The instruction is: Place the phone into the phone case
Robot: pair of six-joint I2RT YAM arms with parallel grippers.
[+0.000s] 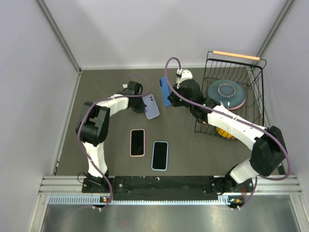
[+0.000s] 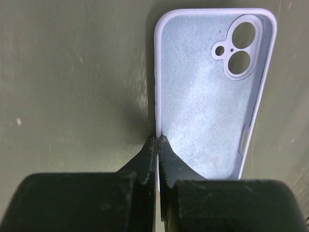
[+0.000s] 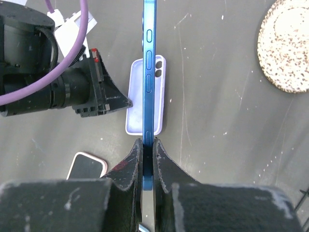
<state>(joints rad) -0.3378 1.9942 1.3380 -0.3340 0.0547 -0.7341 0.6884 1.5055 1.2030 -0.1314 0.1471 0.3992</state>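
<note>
My right gripper will next bring the phone down and to the left in the top view, onto the open inside of the phone case, and release it there. That side of the phone case faces up.
A lavender phone case (image 1: 152,107) lies open side up on the dark table, camera holes at its far end. My left gripper (image 1: 143,102) is shut on the case's left wall; in the left wrist view the fingertips (image 2: 158,141) pinch that wall of the case (image 2: 207,92). My right gripper (image 1: 173,96) is shut on a blue phone (image 1: 165,92) and holds it on edge, above and just right of the case. In the right wrist view the phone (image 3: 148,63) runs edge-on from the gripper (image 3: 148,145) over the case (image 3: 135,104), with the left gripper (image 3: 99,92) beside it.
A pink-cased phone (image 1: 137,142) and a light-blue-cased phone (image 1: 160,155) lie face up nearer the arm bases. A black wire basket (image 1: 256,92) at the right holds a round plate (image 1: 226,92) and a yellow object (image 1: 222,131). A speckled disc (image 3: 285,46) shows in the right wrist view.
</note>
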